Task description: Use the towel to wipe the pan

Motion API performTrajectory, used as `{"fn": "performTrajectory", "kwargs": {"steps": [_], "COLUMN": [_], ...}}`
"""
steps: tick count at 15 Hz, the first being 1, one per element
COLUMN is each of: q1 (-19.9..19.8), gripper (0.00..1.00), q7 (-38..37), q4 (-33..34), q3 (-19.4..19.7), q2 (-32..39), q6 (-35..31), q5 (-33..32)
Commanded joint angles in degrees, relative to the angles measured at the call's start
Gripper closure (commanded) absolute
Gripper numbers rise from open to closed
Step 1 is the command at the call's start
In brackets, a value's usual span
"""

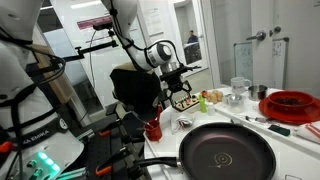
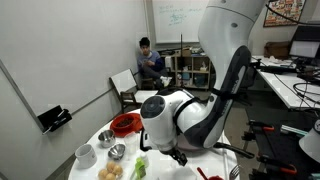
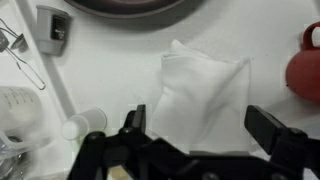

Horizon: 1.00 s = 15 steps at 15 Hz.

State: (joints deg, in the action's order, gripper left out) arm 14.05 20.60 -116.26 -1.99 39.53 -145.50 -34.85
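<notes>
My gripper lowers, open, onto the towel's end away from the pan next, because that end lies below my gripper with a finger on either side.
A white folded towel (image 3: 200, 90) lies on the white table, in the middle of the wrist view. My gripper (image 3: 200, 125) is open and hovers right above it, one finger on each side, holding nothing. The dark rim of the black pan (image 3: 130, 6) shows at the top edge. In an exterior view the large black pan (image 1: 225, 150) sits at the table's near end and the gripper (image 1: 180, 95) hangs above the table behind it. In the other exterior view the arm hides part of the pan, and the towel shows below the gripper (image 2: 178, 157).
A red mug (image 3: 305, 65) stands close to the right of the towel. A wire whisk (image 3: 20, 55), a grey object (image 3: 55, 28) and a small white cylinder (image 3: 80, 125) lie to its left. A red bowl (image 1: 292, 103) and metal bowls (image 2: 117, 152) stand farther along.
</notes>
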Motion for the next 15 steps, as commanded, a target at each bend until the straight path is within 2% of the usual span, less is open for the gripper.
{"fn": "performTrajectory", "kwargs": {"steps": [1,3,6,15], "q1": [-0.73,-0.74,-1.66,2.56], "gripper": [0.00,0.00,0.00,0.00], "q7": [-0.36,-0.36,1.07,-2.54], "q4": [0.23,0.23,2.67,10.68], "q3": [-0.74,-0.74,-2.31,0.09], "q2": [-0.06,-0.09,4.05,15.77], "q6": [0.46,0.52,-0.37,-4.74], "q5": [-0.62,-0.63,0.69,-1.57]}}
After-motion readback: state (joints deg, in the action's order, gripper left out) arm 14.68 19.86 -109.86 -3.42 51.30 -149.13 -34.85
